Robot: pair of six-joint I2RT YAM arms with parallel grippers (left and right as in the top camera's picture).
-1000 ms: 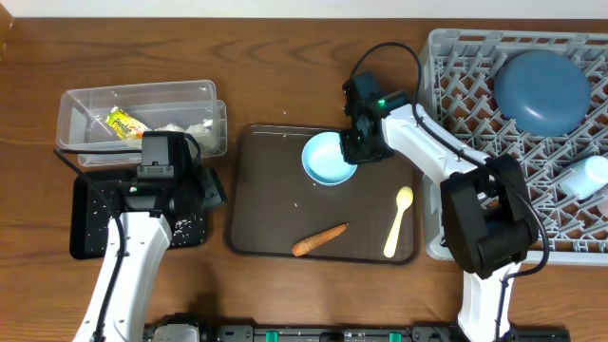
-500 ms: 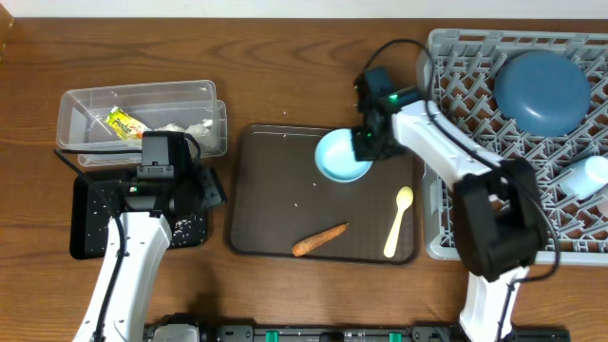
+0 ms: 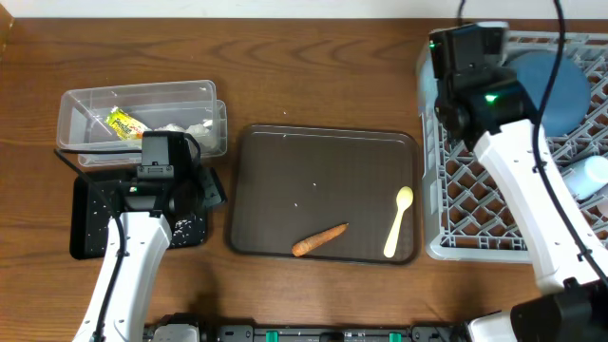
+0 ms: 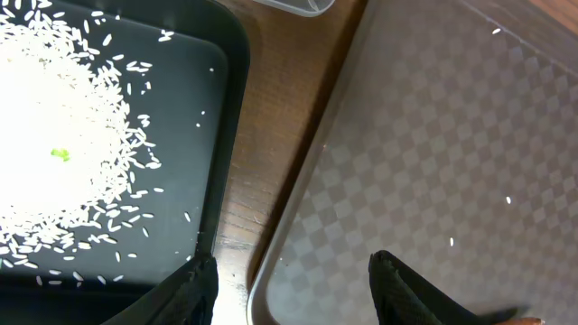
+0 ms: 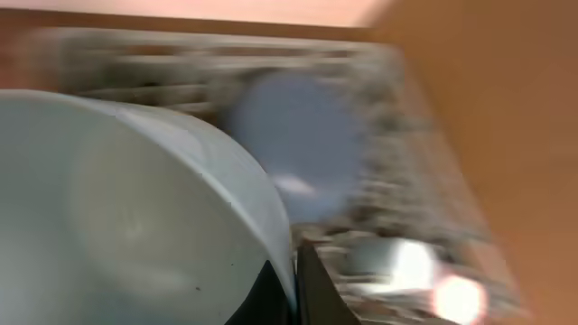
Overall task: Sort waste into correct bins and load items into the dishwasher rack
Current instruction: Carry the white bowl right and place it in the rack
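Observation:
The empty slots of the rack are farther back and lower down, so my right gripper next needs to move back and down to let go of the bowl (image 5: 126, 217) clear of the dark-blue plate.
My right gripper (image 5: 291, 289) is shut on the rim of the pale-blue bowl (image 5: 126, 217) and holds it in the air. In the overhead view my right wrist (image 3: 467, 59) hangs over the far left part of the grey dishwasher rack (image 3: 475, 190) and hides the bowl. The dark-blue plate (image 3: 568, 81) lies in the rack, and a white cup (image 3: 591, 177) is at its right edge. A cream spoon (image 3: 398, 221) and an orange carrot piece (image 3: 319, 239) lie on the brown serving tray (image 3: 323, 152). My left gripper (image 4: 293, 289) is open and empty over the gap between the black tray (image 3: 95, 233) and the brown tray.
The clear tub (image 3: 142, 100) at the far left holds the yellow-green wrapper (image 3: 123, 123) and white paper wads (image 3: 185, 128). White rice (image 4: 54, 162) is heaped in the black tray. A few rice grains lie on the brown tray. The right wrist view is blurred.
My right gripper has lifted the bowl off the brown tray and carried it right and up, over the rack. The left arm has not moved.

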